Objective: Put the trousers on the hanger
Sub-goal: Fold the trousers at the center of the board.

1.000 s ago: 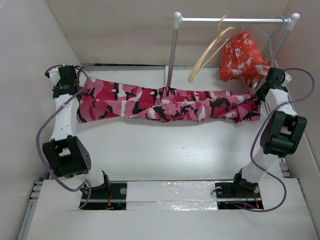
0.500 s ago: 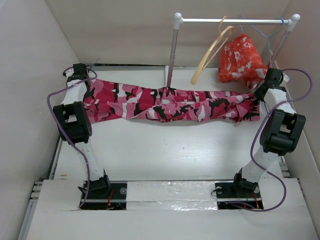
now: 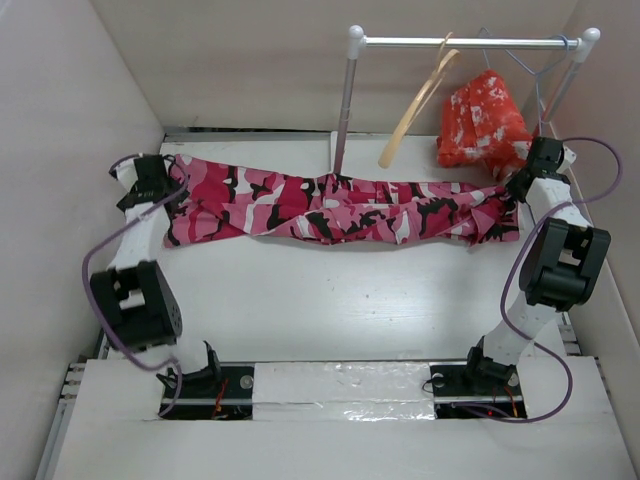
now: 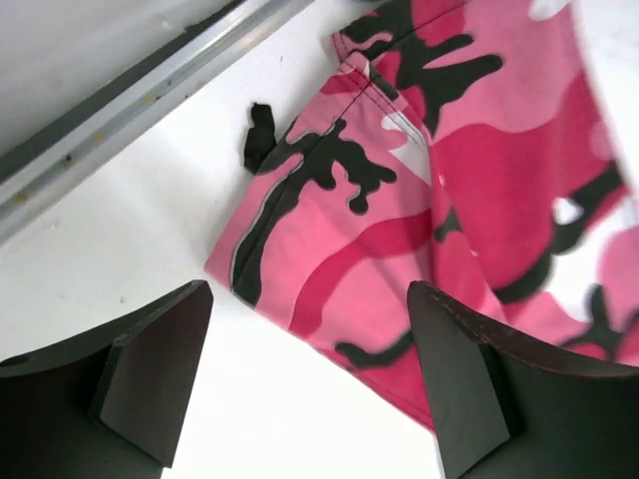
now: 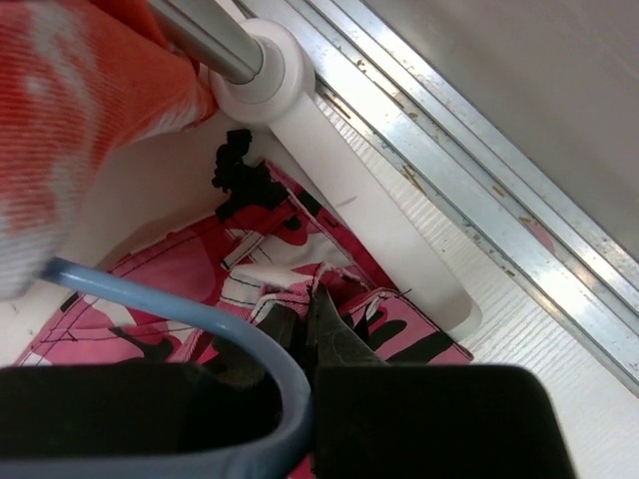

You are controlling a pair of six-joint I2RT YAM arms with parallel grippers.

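The near edge of the trousers' leg end borders bare tabletop below and back from my left gripper. Its open fingers will lower back astride that edge and close.
The camouflage trousers (image 3: pixel 330 208) lie stretched flat across the far half of the table, leg ends to the left. My left gripper (image 3: pixel 152 188) stands open just off the leg end. In the left wrist view its dark fingers (image 4: pixel 150 374) are wide apart over the pink hem (image 4: pixel 389 249) and bare table, holding nothing. My right gripper (image 3: pixel 518 188) is shut on the trousers' waist end; its fingertips (image 5: pixel 312 311) pinch a fold of the fabric (image 5: pixel 290 269). The tan wooden hanger (image 3: pixel 420 100) hangs tilted from the rail, apart from both grippers.
A metal rail (image 3: pixel 460 42) on two posts stands at the back right, its post base (image 5: pixel 262 70) close to my right gripper. A red-orange garment (image 3: pixel 485 120) on a blue wire hanger (image 5: pixel 180 317) hangs above the right gripper. Walls stand close on both sides.
My left gripper has opened and let go of the trousers' leg end, which now lies on the table. The left arm shifted around that end. The right arm stayed put.
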